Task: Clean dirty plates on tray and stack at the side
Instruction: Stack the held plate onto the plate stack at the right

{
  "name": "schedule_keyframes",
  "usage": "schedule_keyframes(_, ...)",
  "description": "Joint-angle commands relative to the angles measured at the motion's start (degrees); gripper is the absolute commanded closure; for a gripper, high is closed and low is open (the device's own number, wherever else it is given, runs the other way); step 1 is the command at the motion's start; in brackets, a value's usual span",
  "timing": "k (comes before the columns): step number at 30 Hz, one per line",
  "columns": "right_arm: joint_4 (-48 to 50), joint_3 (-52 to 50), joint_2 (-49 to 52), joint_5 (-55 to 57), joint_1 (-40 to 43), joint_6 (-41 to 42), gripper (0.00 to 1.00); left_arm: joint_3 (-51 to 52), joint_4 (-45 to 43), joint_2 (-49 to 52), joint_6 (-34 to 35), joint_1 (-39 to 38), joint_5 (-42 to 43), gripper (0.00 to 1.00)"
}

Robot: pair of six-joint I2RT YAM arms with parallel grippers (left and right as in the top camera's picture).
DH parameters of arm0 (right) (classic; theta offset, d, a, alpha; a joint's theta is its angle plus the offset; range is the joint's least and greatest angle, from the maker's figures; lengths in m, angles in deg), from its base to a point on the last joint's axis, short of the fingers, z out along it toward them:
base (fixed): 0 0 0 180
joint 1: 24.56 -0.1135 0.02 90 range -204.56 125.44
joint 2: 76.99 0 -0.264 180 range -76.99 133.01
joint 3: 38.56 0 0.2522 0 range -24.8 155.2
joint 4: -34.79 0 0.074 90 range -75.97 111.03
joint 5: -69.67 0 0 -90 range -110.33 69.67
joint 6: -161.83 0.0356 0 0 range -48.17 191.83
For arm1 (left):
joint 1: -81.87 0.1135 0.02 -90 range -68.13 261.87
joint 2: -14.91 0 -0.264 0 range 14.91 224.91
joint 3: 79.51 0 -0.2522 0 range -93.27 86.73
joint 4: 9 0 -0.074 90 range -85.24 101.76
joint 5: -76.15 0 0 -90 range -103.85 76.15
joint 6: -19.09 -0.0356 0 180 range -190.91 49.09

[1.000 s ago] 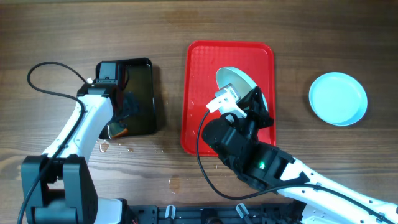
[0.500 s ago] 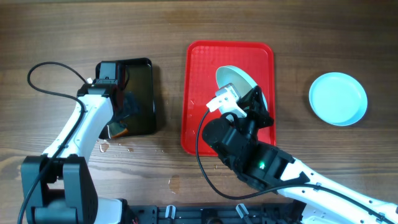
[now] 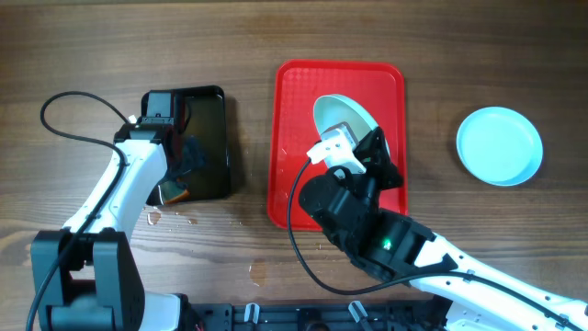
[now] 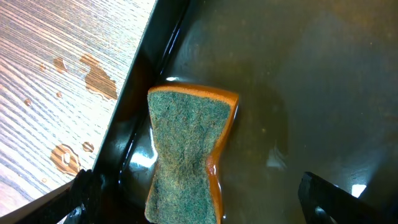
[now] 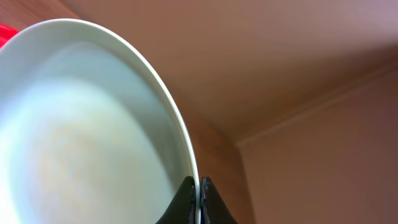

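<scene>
My right gripper will swing to the right in the overhead view next, go down onto a pale blue plate beside the tray, and let go of the rim.
The red tray (image 3: 299,110) lies at the table's middle. My right gripper (image 3: 372,152) is shut on the rim of a pale plate (image 3: 340,119) and holds it tilted on edge above the tray. In the right wrist view the plate (image 5: 81,130) fills the left side, its rim pinched between the fingertips (image 5: 199,190). Another pale blue plate (image 3: 499,145) lies flat on the table at the right. My left gripper (image 3: 175,179) is open over a green and orange sponge (image 4: 189,155) that lies in the wet black tray (image 3: 207,106).
Water drops (image 3: 154,218) lie on the wooden table beside the black tray, also seen in the left wrist view (image 4: 93,74). A black cable (image 3: 64,119) loops at the left. The arm bases stand at the front edge.
The tilted plate in my right gripper has shifted slightly to the left and toward the back. The left arm has not moved.
</scene>
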Motion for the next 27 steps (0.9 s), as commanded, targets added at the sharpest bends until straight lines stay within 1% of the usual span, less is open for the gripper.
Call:
schedule_keyframes(1, -0.4, 1.0, -0.3, -6.7, 0.0, 8.1, 0.96, 0.0, -0.2, 0.1, -0.1, 0.2, 0.1, 0.00)
schedule_keyframes(4, -2.7, 1.1, -0.3, -16.4, 3.2, 16.0, 0.96, 0.0, -0.2, 0.1, 0.0, 0.2, 0.1, 0.00)
schedule_keyframes(7, -8.2, 1.1, -0.3, -29.7, 9.8, 26.2, 0.96, 0.0, -0.2, 0.1, -0.1, 0.2, 0.1, 0.00)
schedule_keyframes(9, -10.6, 1.1, -0.3, -37.9, 15.1, 29.4, 0.96, 0.0, -0.2, 0.1, -0.1, 0.2, 0.1, 0.00)
schedule_keyframes(12, -10.9, 1.1, -0.4, -49.5, 23.7, 33.8, 0.96, 0.0, -0.2, 0.1, -0.1, 0.2, 0.1, 0.00)
schedule_keyframes(13, -10.9, 1.1, -0.4, -54.3, 27.6, 36.1, 0.96, 0.0, -0.2, 0.1, -0.1, 0.2, 0.1, 0.00)
schedule_keyframes(15, -10.9, 1.1, -0.4, -66.2, 38.6, 40.3, 0.96, 0.0, -0.2, 0.1, -0.1, 0.2, 0.1, 0.00)
schedule_keyframes(18, -10.8, 1.1, -0.4, -77.4, 52.2, 45.1, 0.96, 0.0, -0.2, 0.1, 0.0, 0.2, 0.1, 0.00)
schedule_keyframes(20, -10.6, 1.1, -0.3, -84.2, 63.5, 47.9, 0.96, 0.0, -0.2, 0.1, 0.0, 0.2, 0.1, 0.00)
schedule_keyframes(22, -10.5, 1.1, -0.2, -87.4, 70.9, 47.9, 0.96, 0.0, -0.2, 0.1, -0.1, 0.2, 0.1, 0.00)
schedule_keyframes(23, -10.5, 1.1, 0.0, -87.0, 74.8, 47.8, 0.95, 0.0, -0.2, 0.1, 0.0, 0.2, 0.1, 0.00)
schedule_keyframes(27, -10.5, 1.0, 2.4, -83.0, 82.4, 47.9, 0.96, 0.0, -0.2, 0.1, 0.0, 0.2, 0.1, 0.00)
